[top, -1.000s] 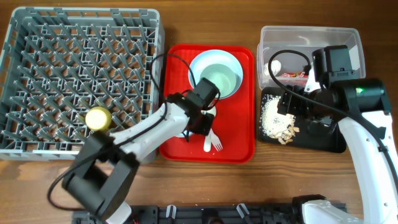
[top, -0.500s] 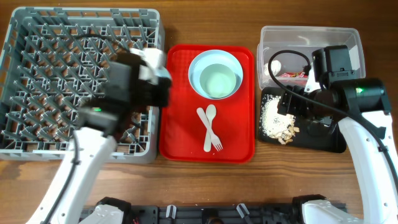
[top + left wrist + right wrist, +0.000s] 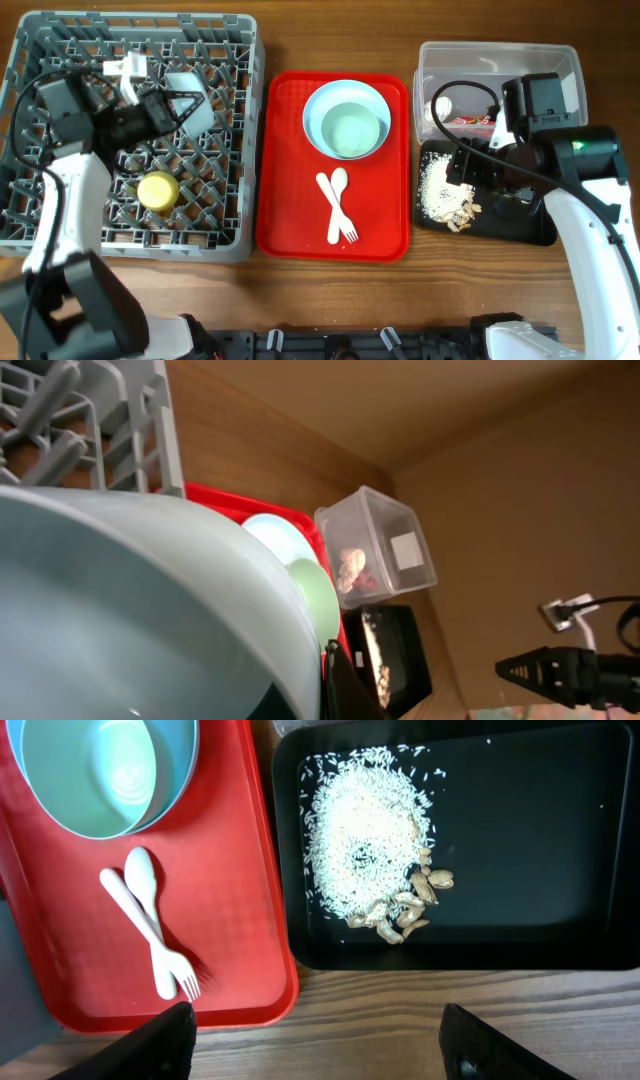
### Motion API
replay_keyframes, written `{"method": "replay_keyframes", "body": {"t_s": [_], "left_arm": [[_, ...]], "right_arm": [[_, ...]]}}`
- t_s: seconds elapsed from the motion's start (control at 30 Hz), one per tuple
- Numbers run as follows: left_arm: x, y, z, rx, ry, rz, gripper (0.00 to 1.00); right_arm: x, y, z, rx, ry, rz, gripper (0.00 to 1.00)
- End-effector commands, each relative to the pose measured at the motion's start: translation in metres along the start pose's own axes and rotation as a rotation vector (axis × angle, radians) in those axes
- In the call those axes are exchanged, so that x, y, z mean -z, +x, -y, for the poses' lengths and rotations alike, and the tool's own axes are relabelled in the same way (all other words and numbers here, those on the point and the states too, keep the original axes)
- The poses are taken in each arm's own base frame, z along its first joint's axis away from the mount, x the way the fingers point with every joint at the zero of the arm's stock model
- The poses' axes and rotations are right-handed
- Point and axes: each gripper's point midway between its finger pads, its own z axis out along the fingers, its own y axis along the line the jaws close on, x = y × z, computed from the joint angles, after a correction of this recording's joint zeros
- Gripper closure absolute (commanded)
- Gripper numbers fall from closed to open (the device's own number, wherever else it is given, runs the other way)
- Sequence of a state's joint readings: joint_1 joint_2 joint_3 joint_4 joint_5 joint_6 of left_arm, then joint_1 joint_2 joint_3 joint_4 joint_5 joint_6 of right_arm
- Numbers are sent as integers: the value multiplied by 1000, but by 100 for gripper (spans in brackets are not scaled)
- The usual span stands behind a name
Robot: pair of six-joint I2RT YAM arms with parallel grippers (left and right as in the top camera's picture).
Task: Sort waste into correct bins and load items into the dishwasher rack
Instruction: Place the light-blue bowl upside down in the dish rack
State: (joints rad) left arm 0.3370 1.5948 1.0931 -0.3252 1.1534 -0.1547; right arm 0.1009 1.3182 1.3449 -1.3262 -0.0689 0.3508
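Observation:
The left gripper needs to go down and to the left in the overhead view, then let go of the pale teal bowl where the rack's wires beyond the yellow cup (image 3: 158,190) stand empty.
My left gripper (image 3: 172,105) is shut on a pale teal bowl (image 3: 190,110), held on edge over the back of the grey dishwasher rack (image 3: 60,235). That bowl (image 3: 120,610) fills the lower left of the left wrist view. A yellow cup (image 3: 158,190) stands in the rack. A second teal bowl (image 3: 352,130) sits on the plate (image 3: 316,100), with a white spoon (image 3: 339,180) and fork (image 3: 330,205) beside it. The clear tub (image 3: 540,60) holds a red wrapper (image 3: 470,120) and a white scrap (image 3: 443,105). Food scraps (image 3: 365,830) lie in the black tray (image 3: 520,840). My right gripper (image 3: 318,1045) hangs open and empty above the tray's near edge.
The plate, spoon and fork lie on a flat red serving tray (image 3: 385,220) between the rack and the bins. The right arm's body (image 3: 560,150) covers part of the black tray and the clear tub's near side. Bare wood table (image 3: 400,1020) runs along the front.
The left arm has swung from the red tray leftward to above the rack's back part, carrying the bowl. The right arm has not moved.

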Motion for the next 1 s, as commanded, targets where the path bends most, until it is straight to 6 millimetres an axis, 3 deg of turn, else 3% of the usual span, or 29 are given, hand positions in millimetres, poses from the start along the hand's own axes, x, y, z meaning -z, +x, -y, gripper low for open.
{"method": "replay_keyframes", "body": {"t_s": [0.0,0.2,0.37,0.53,0.63,0.67,0.8,0.97], "left_arm": [[3,-6,-15,-1,70,9,96],[-2,-13,-46,-17,45,34,96],[10,-18,-65,11,1,68,95],[32,-12,-81,127,-34,87,80],[39,-4,-86,215,-46,79,61],[42,0,-88,251,-49,74,47],[47,11,-90,345,-56,60,37],[55,18,-93,422,-64,58,34]], "right_arm": [[3,-1,4,8,15,14,22],[3,2,5,7,19,3,22],[3,2,5,7,19,4,22],[3,1,4,7,17,7,22],[3,1,4,7,17,7,22],[3,1,4,7,17,7,22],[3,1,4,7,18,7,22],[3,1,4,12,18,6,22]]}}
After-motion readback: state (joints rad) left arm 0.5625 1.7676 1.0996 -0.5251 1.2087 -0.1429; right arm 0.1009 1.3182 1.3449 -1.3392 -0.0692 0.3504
